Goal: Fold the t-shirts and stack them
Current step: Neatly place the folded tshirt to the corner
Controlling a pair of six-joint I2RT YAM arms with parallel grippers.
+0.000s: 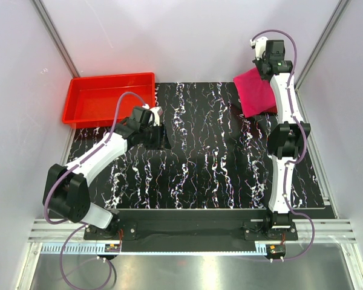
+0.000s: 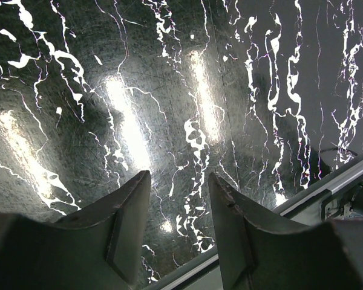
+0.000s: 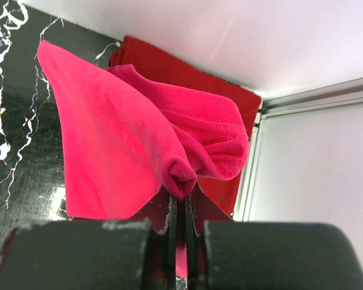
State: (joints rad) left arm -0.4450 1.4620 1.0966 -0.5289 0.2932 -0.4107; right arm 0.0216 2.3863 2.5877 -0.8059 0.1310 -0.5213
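Note:
The right gripper moves to the right in the top view and down next, releasing the magenta-pink t-shirt's fold over the maroon-red t-shirt, which lies below it partly uncovered.
The magenta-pink t-shirt (image 1: 254,90) hangs bunched at the far right corner of the table, lifted off it. My right gripper (image 1: 267,71) is shut on a fold of it. In the right wrist view the pink t-shirt (image 3: 109,139) droops from the shut gripper (image 3: 183,196). The maroon-red t-shirt (image 3: 169,66) lies flat beneath and behind it, against the back wall. My left gripper (image 1: 160,136) is open and empty, low over the bare marbled table, left of centre. In the left wrist view the left gripper (image 2: 178,176) holds nothing.
A rigid red plastic tray (image 1: 112,78) stands empty at the back left, just beyond my left gripper. The black marbled table (image 1: 199,157) spans the middle. A metal rail (image 2: 327,187) edges the table. White walls close the back and sides.

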